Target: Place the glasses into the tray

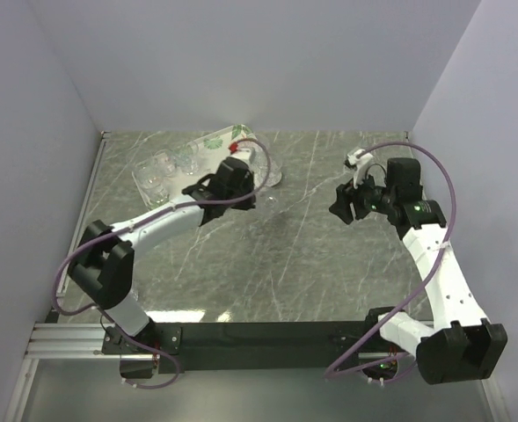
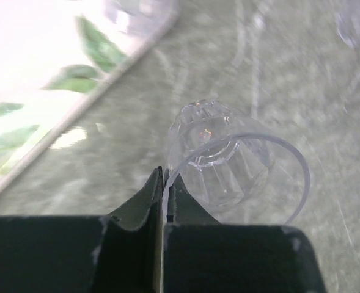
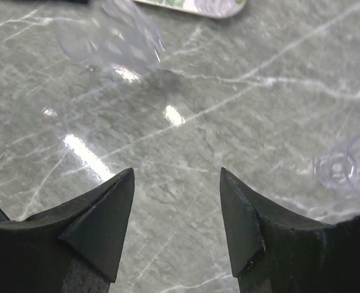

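Both ends of the tray already hold glasses. My left gripper will next move outward and left in the top view, then down onto the tray's bare part (image 1: 211, 156) (image 2: 32, 72).
My left gripper (image 2: 163, 174) is shut on the rim of a small clear glass (image 2: 228, 165), which is tipped on its side over the marble table. The leaf-printed tray (image 2: 39, 73) lies just to its upper left, with another glass (image 2: 137, 15) on it. From the top view, the left gripper (image 1: 260, 195) sits off the tray's (image 1: 213, 141) right end, and several glasses (image 1: 157, 176) stand in the tray. My right gripper (image 3: 176, 174) is open over bare marble with nothing between its fingers; in the top view the right gripper (image 1: 340, 207) is toward the table's right side.
One loose clear glass (image 3: 341, 168) rests on the marble to the right of my right fingers. A blurred glass (image 3: 112, 43) shows further ahead, near the tray's edge (image 3: 198, 6). Grey walls close in the table on three sides.
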Tool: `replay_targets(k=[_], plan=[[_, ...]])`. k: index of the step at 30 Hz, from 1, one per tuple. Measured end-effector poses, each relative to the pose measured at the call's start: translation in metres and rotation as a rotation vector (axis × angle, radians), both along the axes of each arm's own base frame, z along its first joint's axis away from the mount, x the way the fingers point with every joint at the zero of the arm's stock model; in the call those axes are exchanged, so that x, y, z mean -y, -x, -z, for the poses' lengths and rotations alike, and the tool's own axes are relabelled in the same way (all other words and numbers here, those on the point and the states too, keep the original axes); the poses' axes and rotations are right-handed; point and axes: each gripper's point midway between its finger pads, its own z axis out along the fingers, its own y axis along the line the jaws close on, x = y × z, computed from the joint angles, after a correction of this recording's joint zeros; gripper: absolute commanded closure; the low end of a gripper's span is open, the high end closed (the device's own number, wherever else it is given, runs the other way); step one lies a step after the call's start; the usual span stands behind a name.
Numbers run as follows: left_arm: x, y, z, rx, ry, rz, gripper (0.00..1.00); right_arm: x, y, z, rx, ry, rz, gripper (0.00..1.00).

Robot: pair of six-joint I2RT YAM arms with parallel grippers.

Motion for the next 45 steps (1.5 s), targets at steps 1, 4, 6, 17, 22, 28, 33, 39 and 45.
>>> replay_targets(k=[1,4,6,17,22,28,33,39,45], plan=[[-0.011,-0.006,-0.004,0.002,0.004,-0.024,1.0,0.005,0.001,0.005,-0.009,-0.009,0.012,0.35],[-0.042,-0.024,-0.015,0.009,0.027,-0.092,1.0,0.016,0.0,0.022,-0.036,-0.038,0.041,0.35],[-0.066,-0.037,-0.017,-0.001,0.036,-0.142,1.0,0.022,0.001,0.033,-0.059,-0.053,0.061,0.35],[-0.152,-0.103,-0.018,-0.072,0.001,-0.323,1.0,0.036,0.001,0.035,-0.046,-0.114,0.087,0.35],[-0.161,-0.13,-0.001,-0.117,-0.021,-0.337,1.0,0.036,0.003,0.032,-0.031,-0.116,0.083,0.35],[-0.165,-0.152,0.025,-0.183,-0.049,-0.35,1.0,0.039,0.005,0.032,-0.01,-0.105,0.099,0.35],[-0.16,-0.171,0.03,-0.196,-0.055,-0.35,0.99,0.043,0.004,0.03,-0.003,-0.1,0.114,0.35],[-0.159,-0.188,0.032,-0.195,-0.065,-0.36,0.94,0.046,0.004,0.031,0.003,-0.098,0.126,0.35],[-0.159,-0.195,0.039,-0.211,-0.078,-0.367,0.83,0.048,0.004,0.03,0.008,-0.098,0.134,0.35]])
